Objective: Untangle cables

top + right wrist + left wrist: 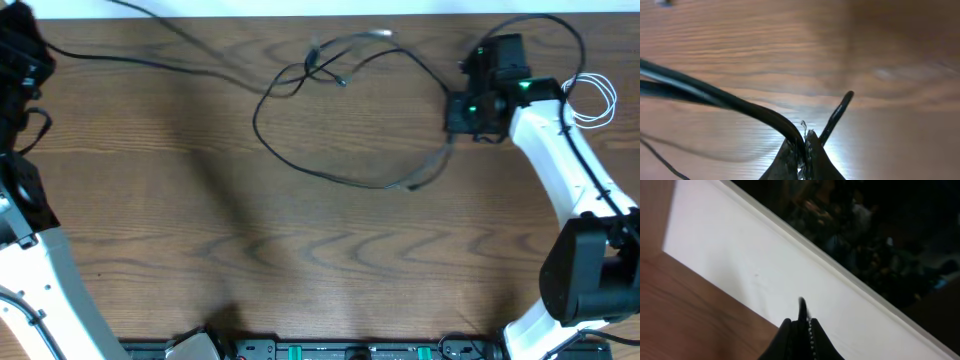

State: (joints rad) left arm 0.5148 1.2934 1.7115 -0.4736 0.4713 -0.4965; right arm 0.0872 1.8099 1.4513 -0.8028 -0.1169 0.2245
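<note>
The right gripper moves over the tabletop (615, 150) beside the white coil next and releases the black cable there, as that spot lies to the gripper's right in the overhead view.
Thin black cables (300, 80) lie knotted at the table's back middle, with one big loop (330, 175) sagging toward the centre. My right gripper (462, 122) is at the loop's right end. In the right wrist view it (807, 136) is shut on a black cable (715, 97) that runs off left, and a short end (839, 111) pokes up right. A long black strand (150, 65) leads to my left gripper (30, 55) at the back left corner. There it (800, 324) is shut, with a black cable tip (802, 305) sticking out between the fingers. A coiled white cable (592, 98) lies at the far right.
A white strip (300, 8) borders the table's far edge, and the left wrist view shows it (740, 255) close ahead with dark clutter beyond. My right arm's white link (560, 160) lies across the right side. Black equipment (330, 350) lines the front edge.
</note>
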